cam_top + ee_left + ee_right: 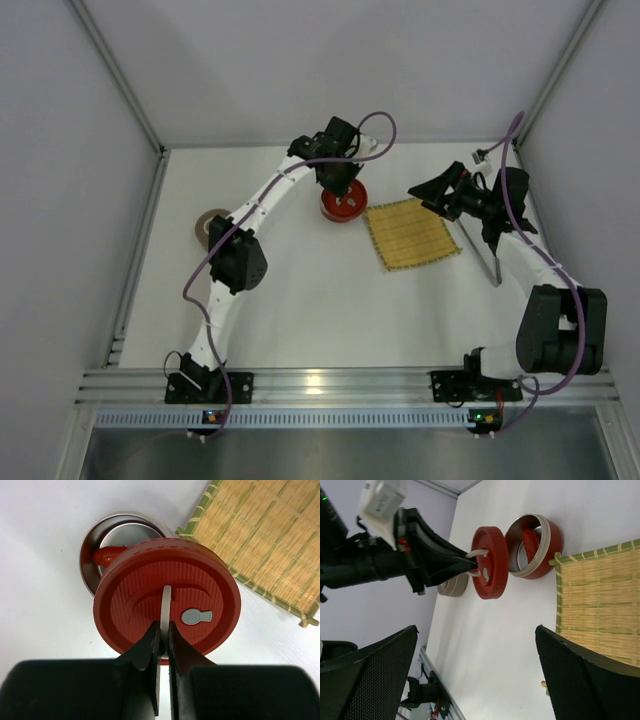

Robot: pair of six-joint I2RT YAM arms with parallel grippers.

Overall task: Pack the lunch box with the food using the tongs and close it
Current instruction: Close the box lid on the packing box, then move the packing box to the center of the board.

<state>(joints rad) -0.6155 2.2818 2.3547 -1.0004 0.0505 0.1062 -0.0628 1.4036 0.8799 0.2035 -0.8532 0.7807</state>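
The sausage still lies uncovered, so my left gripper will next go down to fit the lid over the open box, then pull both back and let go of the handle.
The lunch box (343, 212) is a round red tin with a steel inside (92, 550), standing left of the bamboo mat. A red sausage piece (107, 555) of the food lies in it (530, 539). My left gripper (164, 630) is shut on the thin white handle of the ribbed red lid (150, 595). The lid hangs just above the box, shifted off it so the far left rim shows. In the right wrist view the lid (490, 562) is a short gap from the box (545, 550). My right gripper (432, 195) stands wide open, holding nothing. The silver tongs (482, 258) lie on the table beneath the right arm.
The yellow bamboo mat (412, 232) lies between the box and the right arm, its corner close to the box (265, 540). A grey-beige round tin (210, 225) sits at the left beside the left arm's elbow. White walls close in the table on three sides.
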